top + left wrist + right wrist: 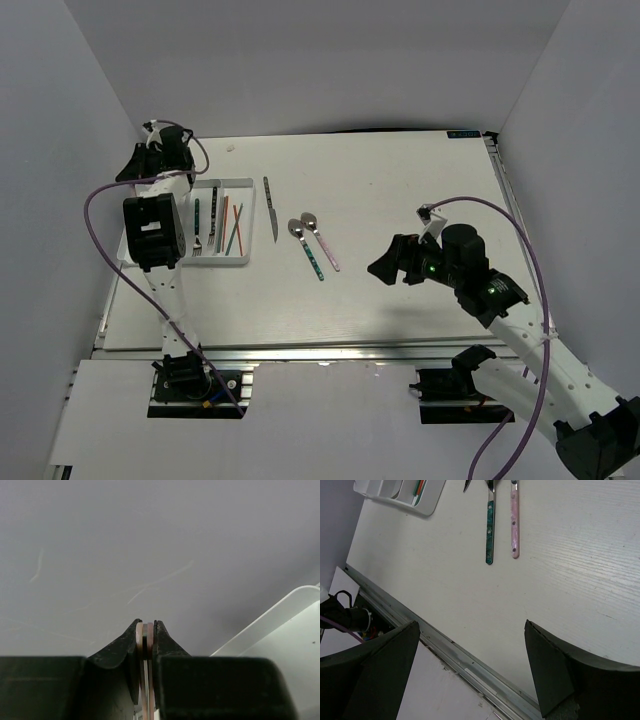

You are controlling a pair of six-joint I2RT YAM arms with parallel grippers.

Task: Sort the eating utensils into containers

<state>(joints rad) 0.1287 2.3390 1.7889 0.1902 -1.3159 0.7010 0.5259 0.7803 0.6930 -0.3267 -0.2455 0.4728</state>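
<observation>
I will ease my left gripper down and right in the wrist view and release the pink-handled utensil on the tray's bare bottom.
The containers are one white divided tray at the table's left, its corner also in the left wrist view. In it lie a teal-handled fork, a dark-handled utensil and red and green chopsticks. On the table to its right lie a dark knife, a teal-handled spoon and a pink-handled spoon. My left gripper is raised by the tray's far left corner, shut on a thin pink-handled utensil seen edge on. My right gripper hovers open and empty right of the spoons.
Grey walls close in the left, back and right. A metal rail runs along the table's near edge under my right gripper. Purple cables loop off both arms.
</observation>
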